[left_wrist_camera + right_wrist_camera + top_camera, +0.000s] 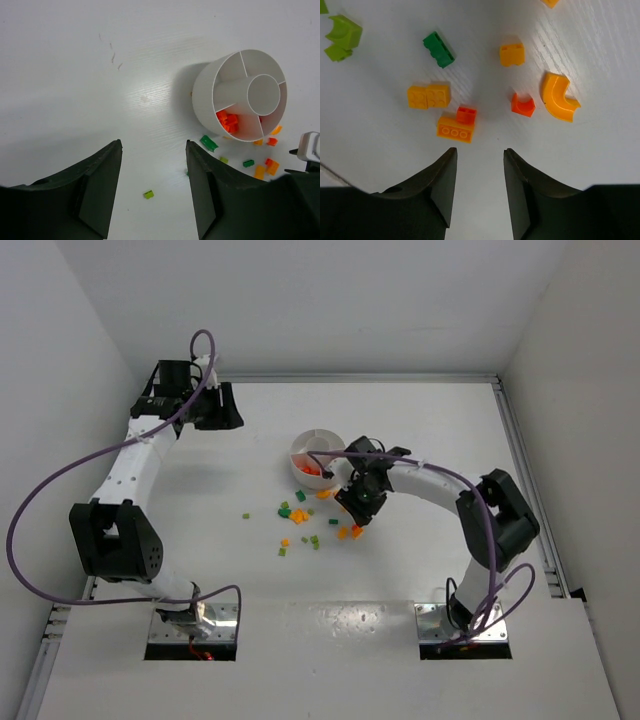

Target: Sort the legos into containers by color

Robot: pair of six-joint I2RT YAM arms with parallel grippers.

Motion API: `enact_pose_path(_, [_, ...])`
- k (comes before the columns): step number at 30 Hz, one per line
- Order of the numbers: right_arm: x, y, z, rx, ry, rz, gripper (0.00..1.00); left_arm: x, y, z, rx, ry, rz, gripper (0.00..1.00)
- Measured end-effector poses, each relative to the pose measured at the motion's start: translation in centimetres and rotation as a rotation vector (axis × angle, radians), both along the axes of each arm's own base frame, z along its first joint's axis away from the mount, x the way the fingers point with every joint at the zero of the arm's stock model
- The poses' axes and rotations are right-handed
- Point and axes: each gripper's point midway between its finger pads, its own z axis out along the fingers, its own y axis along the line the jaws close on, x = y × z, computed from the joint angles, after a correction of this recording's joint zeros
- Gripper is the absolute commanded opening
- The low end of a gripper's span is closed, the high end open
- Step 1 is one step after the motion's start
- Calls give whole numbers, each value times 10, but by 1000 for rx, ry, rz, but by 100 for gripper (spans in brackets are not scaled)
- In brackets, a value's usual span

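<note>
The right gripper moves down and over onto the red curved piece (523, 105) next, since it lies below the open fingers and to their right in the wrist view.
The round white dish (312, 454) (210, 95) stands mid-table, with red legos (227, 121) in one wedge. Loose red, orange and green legos (300, 516) lie scattered in front of it. My right gripper (358, 512) (480, 150) hovers open over that scatter with nothing between its fingers. Just beyond its tips a small red brick (466, 114) sits against an orange brick (454, 131). A red curved piece (523, 105) and an orange curved piece (559, 97) lie to the right. My left gripper (225, 410) (154, 142) hangs open and empty at the far left, well away from the dish.
A dark green brick (439, 49) and light green pieces (342, 35) lie farther from the right gripper. One light green brick (148, 194) lies alone on the table under the left gripper. A metal rail (525, 480) runs along the table's right edge, and walls close in on three sides.
</note>
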Motion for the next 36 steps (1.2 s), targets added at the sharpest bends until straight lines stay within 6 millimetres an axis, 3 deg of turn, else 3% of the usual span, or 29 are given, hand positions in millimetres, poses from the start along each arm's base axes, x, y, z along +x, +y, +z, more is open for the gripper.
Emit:
enact_pose_path(10, [2, -11, -30, -101, 36, -116, 41, 0, 3, 0, -4, 3, 8, 60])
enact_pose_path(23, [21, 5, -30, -23, -32, -226, 45, -1, 2, 0, -8, 5, 4, 60])
enact_pose_path(36, [26, 1, -36, -6, -70, -275, 46, 0, 2, -2, -8, 11, 3, 61])
